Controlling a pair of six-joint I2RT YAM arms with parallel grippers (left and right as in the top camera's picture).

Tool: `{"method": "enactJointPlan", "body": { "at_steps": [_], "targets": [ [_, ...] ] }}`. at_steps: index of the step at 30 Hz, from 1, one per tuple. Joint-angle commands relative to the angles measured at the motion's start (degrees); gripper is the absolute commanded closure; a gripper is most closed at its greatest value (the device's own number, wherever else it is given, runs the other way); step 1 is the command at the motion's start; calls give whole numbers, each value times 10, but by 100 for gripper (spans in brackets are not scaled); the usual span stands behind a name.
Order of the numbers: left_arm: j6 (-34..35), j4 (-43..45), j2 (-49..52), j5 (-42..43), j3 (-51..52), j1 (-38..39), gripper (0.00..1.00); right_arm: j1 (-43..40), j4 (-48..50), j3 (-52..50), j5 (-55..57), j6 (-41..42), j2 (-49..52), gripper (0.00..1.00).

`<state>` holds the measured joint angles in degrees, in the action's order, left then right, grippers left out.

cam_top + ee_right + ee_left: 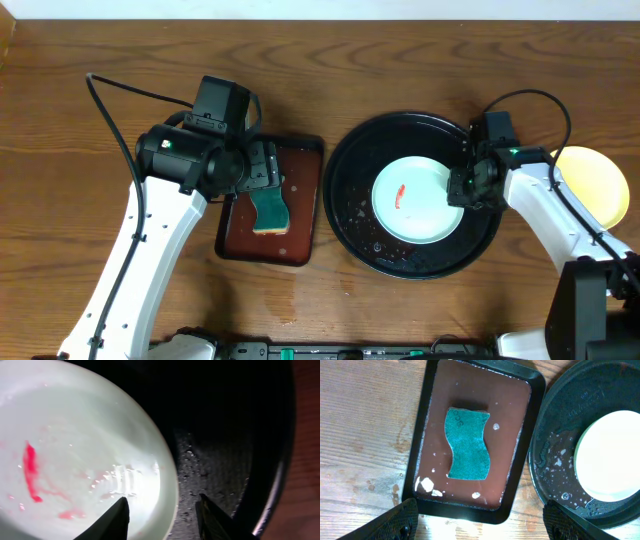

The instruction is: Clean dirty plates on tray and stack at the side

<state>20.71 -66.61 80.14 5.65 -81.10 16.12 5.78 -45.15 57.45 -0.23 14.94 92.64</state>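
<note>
I should next lower my right gripper onto the pale plate's rim facing the yellow plate [592,185] and close it there. Its open fingers are already on both sides of that plate's rim.
A pale bluish-white plate [415,200] with a red smear lies in the round black tray [345,200]. My right gripper [466,190] sits at the plate's right edge. In the right wrist view the plate [75,435] fills the left side, wet and streaked red. The right gripper [161,498] is open, straddling the rim: one finger over the plate, the other over the wet tray floor [225,435]. A yellow plate [592,185] rests on the wood at the far right. My left gripper [268,170] hangs open above the smaller tray.
A rectangular red-brown tray [300,200] left of the black tray holds a teal sponge [270,212] among a few drops of water. From the left wrist I see the sponge [468,444], the red-brown tray [510,425], the open left gripper [481,504] and the plate [610,455].
</note>
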Motion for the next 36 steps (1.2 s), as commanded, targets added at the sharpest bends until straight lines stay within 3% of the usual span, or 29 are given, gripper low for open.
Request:
{"method": "enactJointPlan", "body": {
  "at_steps": [1, 8, 11, 15, 28, 36],
  "targets": [
    [-5, -1, 1, -5, -3, -3, 19, -17, 2, -4, 2, -43, 14, 58],
    [-5, -1, 1, -5, -3, -3, 20, -32, 46, -11, -67, -79, 77, 63],
    [-6, -1, 1, -5, -3, -3, 19, -31, 67, -11, -95, -88, 108, 74],
    [-5, -1, 1, -5, -3, -3, 20, -32, 66, -11, -95, -88, 132, 98],
    [-5, 3, 20, -5, 15, 4, 21, -31, 56, -10, -90, -88, 129, 99],
    [14, 100, 115, -9, 118, 26, 36, -31, 55, -10, -90, -86, 129, 99]
  ]
}}
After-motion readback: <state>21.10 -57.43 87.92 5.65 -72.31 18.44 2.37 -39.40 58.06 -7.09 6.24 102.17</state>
